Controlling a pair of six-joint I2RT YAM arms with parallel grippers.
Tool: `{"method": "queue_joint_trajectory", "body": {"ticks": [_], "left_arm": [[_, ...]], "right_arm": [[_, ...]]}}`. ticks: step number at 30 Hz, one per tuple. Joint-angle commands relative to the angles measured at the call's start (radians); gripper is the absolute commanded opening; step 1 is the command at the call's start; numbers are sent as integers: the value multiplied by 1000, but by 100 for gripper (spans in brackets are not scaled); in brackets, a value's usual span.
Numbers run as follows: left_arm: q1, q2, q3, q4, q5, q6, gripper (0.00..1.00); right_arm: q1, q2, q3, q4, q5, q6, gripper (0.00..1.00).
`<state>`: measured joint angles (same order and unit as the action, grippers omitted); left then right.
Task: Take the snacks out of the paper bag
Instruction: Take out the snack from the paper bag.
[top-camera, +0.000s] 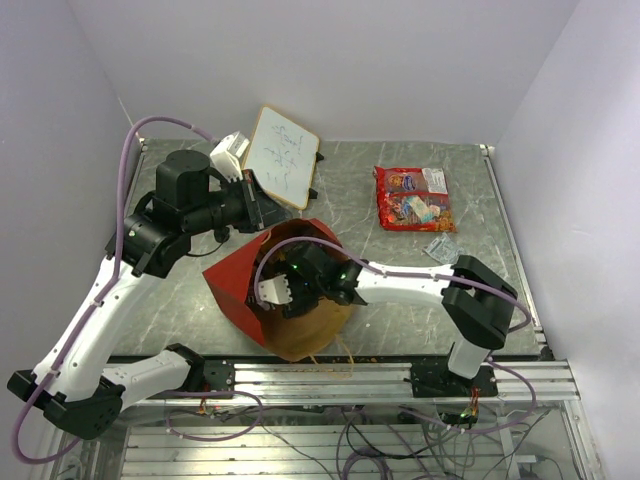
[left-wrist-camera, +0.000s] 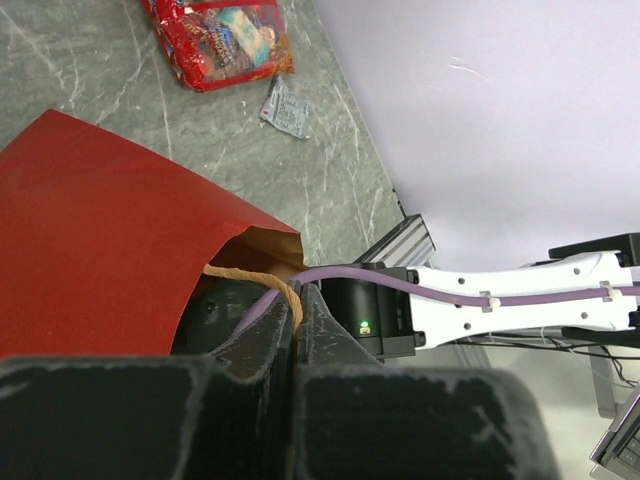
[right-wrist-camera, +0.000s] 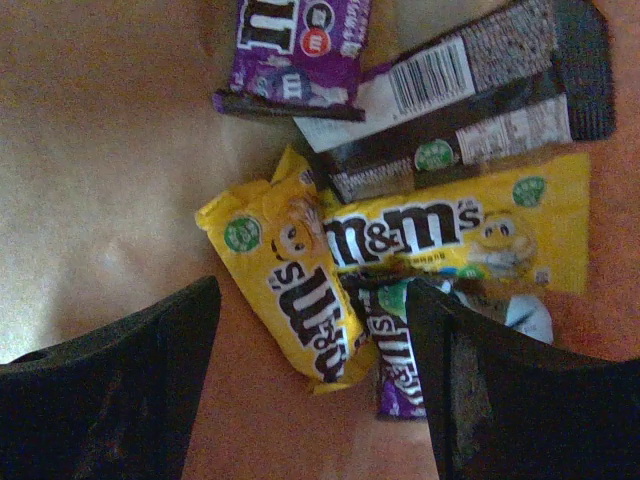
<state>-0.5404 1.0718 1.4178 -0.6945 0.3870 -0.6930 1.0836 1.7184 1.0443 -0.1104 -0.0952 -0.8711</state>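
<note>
My right gripper should next lower deeper into the bag onto the end of the yellow packet (right-wrist-camera: 282, 228) that lies crosswise to the other yellow packet, as that crosswise packet lies between my open fingers.
The paper bag (top-camera: 236, 283), red outside (left-wrist-camera: 100, 230) and brown inside, lies tilted mid-table with its mouth toward the near edge. My left gripper (left-wrist-camera: 296, 297) is shut on its tan loop handle (left-wrist-camera: 250, 274) at the upper rim (top-camera: 262, 210). My right gripper (top-camera: 278, 290) is deep inside the bag, open (right-wrist-camera: 312, 290) just above a yellow packet (right-wrist-camera: 300, 290). Beside that lie another yellow packet (right-wrist-camera: 460, 225), two purple ones (right-wrist-camera: 300, 45) (right-wrist-camera: 395, 350) and a dark brown one (right-wrist-camera: 470, 90). A large red candy bag (top-camera: 413, 197) (left-wrist-camera: 222, 40) and a small silver packet (top-camera: 438, 248) (left-wrist-camera: 287, 108) lie on the table at right.
A white tilted whiteboard (top-camera: 283, 157) stands at the back, close behind my left wrist. The aluminium rail (top-camera: 330, 375) runs along the table's near edge. White walls close in the left, back and right sides.
</note>
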Motion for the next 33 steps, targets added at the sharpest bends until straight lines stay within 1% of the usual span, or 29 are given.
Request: {"method": "queue_joint_trajectory", "body": {"ticks": [1, 8, 10, 13, 16, 17, 21, 23, 27, 33], "left_arm": [[-7, -8, 58, 16, 0, 3, 7], [-7, 0, 46, 21, -1, -21, 7], [-7, -11, 27, 36, -5, -41, 7], [-5, -39, -3, 48, -23, -61, 7], [-7, -56, 3, 22, -44, -59, 7], [-7, -59, 6, 12, -52, -56, 7], [-7, -79, 0, 2, -71, -64, 7], [-6, -83, 0, 1, -79, -64, 7], [-6, -75, 17, -19, -92, -50, 7], [-6, -88, -1, -16, -102, -50, 7]], "right_arm": [[0, 51, 47, -17, -81, -56, 75], [0, 150, 80, 27, -101, -79, 78], [-2, 195, 134, -28, -117, -95, 74], [-9, 246, 199, -96, -120, -99, 66], [-17, 250, 198, -77, -116, -93, 62], [-20, 252, 198, -72, -115, -92, 59], [-20, 264, 233, -97, -130, -92, 38], [-20, 261, 235, -82, -138, -78, 29], [-20, 242, 233, -74, -147, -62, 16], [-20, 196, 251, -145, -174, -45, 2]]}}
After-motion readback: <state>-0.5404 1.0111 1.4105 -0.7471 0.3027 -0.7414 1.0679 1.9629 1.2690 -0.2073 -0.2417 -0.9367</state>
